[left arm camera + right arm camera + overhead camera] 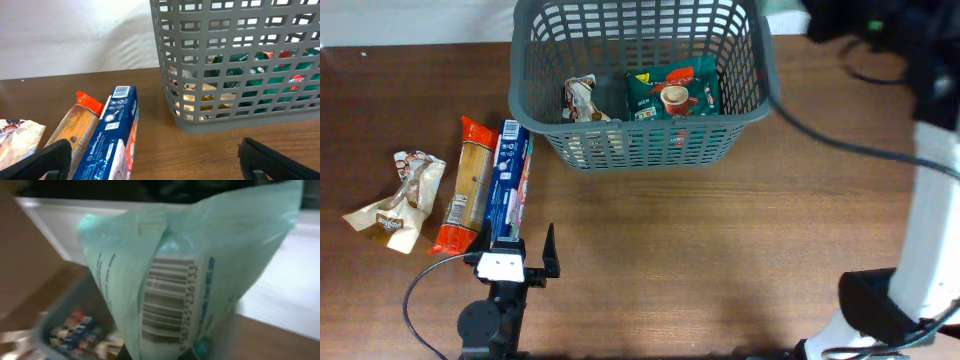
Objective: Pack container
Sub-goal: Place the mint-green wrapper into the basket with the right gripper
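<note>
My right gripper is to swing to the left in the overhead view next, and then it should come down into the basket's open gap beside the white-brown packet [582, 100].
The dark grey slotted basket [640, 148] stands at the table's far middle. It holds a green packet with a cup picture [672, 95] and a white-brown packet [582, 100]. The basket also shows in the left wrist view [240, 60]. My left gripper [525, 250] is open and low at the near end of a blue packet [508, 185]; in its own view [160, 167] the blue packet [112, 135] lies just inside the left finger. My right gripper [165, 355] is shut on a pale green packet with a barcode [185, 265], held up above the blurred basket [60, 330].
An orange packet [467, 185] lies against the blue packet's left side, and a crumpled beige packet [398, 200] lies further left. The right arm's white forearm [930, 250] shows at the right edge, with black cables running past the basket's right corner.
</note>
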You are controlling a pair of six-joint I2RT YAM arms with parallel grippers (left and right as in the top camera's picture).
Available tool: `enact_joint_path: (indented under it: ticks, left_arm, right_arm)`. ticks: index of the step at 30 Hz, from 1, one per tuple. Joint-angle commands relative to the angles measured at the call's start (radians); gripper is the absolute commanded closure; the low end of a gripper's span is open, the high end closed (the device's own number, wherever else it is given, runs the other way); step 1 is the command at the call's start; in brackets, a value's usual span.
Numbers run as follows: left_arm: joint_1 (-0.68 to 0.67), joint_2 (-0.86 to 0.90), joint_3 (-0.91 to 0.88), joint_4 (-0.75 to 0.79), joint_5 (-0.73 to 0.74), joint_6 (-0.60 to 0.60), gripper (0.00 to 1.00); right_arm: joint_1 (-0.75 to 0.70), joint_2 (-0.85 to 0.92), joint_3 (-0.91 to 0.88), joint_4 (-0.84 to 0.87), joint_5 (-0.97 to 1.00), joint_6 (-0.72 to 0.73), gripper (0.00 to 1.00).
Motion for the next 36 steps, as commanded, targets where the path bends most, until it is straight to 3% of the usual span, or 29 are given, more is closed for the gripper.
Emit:
enact_joint_path:
  ticks: [1,6,11,25,26,27,29,30,32,36]
  left_arm:
    - [-0.003,-0.006,-0.006,0.001,0.011,-0.006,0.01]
    - [-0.003,-0.006,-0.006,0.001,0.011,-0.006,0.01]
    - [-0.003,-0.006,-0.006,0.001,0.011,-0.006,0.01]
    - [-0.003,-0.006,-0.006,0.001,0.011,-0.006,0.01]
    - [-0.003,-0.006,-0.006,0.001,0.011,-0.006,0.01]
    - [-0.003,-0.007,-0.006,0.001,0.011,-0.006,0.01]
    - [-0.003,-0.006,-0.006,0.001,0.011,-0.006,0.01]
    - [-0.003,-0.006,-0.006,0.001,0.011,-0.006,0.01]
    - [-0.003,-0.006,-0.006,0.001,0.011,-0.006,0.01]
    - [-0.003,-0.006,-0.006,0.001,0.011,-0.006,0.01]
  right_arm:
    - [0.125,0.067,0.001,0.045,0.109,0.137,0.97]
    - [0.277,0.204,0.001,0.121,0.274,0.357,0.97]
    - [0.360,0.354,0.001,0.201,0.346,0.451,0.97]
    - [0.382,0.581,0.000,0.227,0.346,0.460,0.96]
    - [0.383,0.587,0.000,0.225,0.346,0.460,0.92]
    - [0.383,0.592,0.000,0.224,0.339,0.460,0.74]
    - [0.382,0.594,0.000,0.218,0.309,0.460,0.51]
    - [0.380,0.592,0.001,0.217,0.295,0.460,0.47]
    - [0.373,0.573,0.002,0.217,0.261,0.428,0.47]
    - [0.351,0.470,0.045,0.144,0.263,0.217,0.41]
